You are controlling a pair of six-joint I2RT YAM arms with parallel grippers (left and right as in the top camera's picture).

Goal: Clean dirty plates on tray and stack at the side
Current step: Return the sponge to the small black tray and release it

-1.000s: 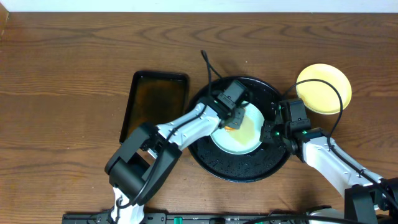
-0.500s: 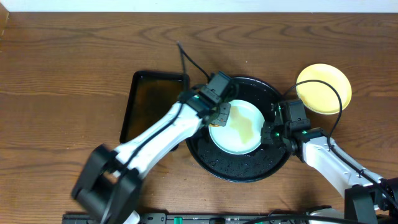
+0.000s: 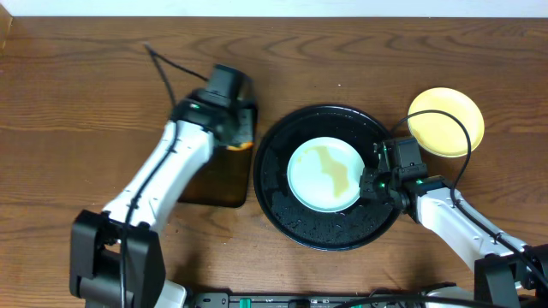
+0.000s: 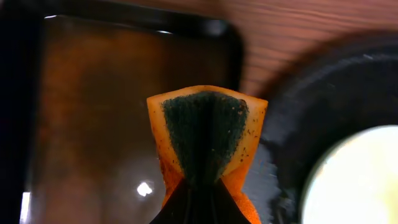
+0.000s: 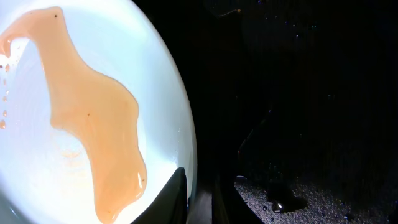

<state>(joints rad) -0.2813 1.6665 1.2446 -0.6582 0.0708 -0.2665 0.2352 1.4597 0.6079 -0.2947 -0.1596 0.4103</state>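
Note:
My left gripper lowers the sponge away from the round tray into the brownish liquid of the rectangular tray point(image 3: 220, 175) point(image 4: 111, 124) next, since it hangs over that tray's edge.
A pale mint-white plate point(image 3: 318, 190) with a yellow-brown smear point(image 3: 336, 171) lies in the round black tray point(image 3: 282, 201). My right gripper point(image 3: 369, 183) is shut on the plate's right rim; the right wrist view shows one finger on each side of the rim point(image 5: 200, 194) and the smear point(image 5: 93, 124) on the plate point(image 5: 37, 162). My left gripper point(image 3: 239, 137) is shut on a green-and-orange sponge point(image 4: 205, 134), held over the right edge of the rectangular tray point(image 3: 205, 184). A pale yellow plate point(image 3: 445, 121) sits on the wooden table to the right of the tray. I see no third plate.
The dark rectangular tray point(image 4: 106, 124) holds brownish liquid and sits just left of the round tray point(image 4: 289, 118). Wet specks cover the round tray's floor point(image 5: 323, 186). The left arm's cable point(image 3: 163, 68) loops over the table at the back left.
My left gripper has lifted the sponge off the plate and swung it left, out of the round tray to the rectangular tray. The plate's smear is now uncovered. The right gripper has not moved.

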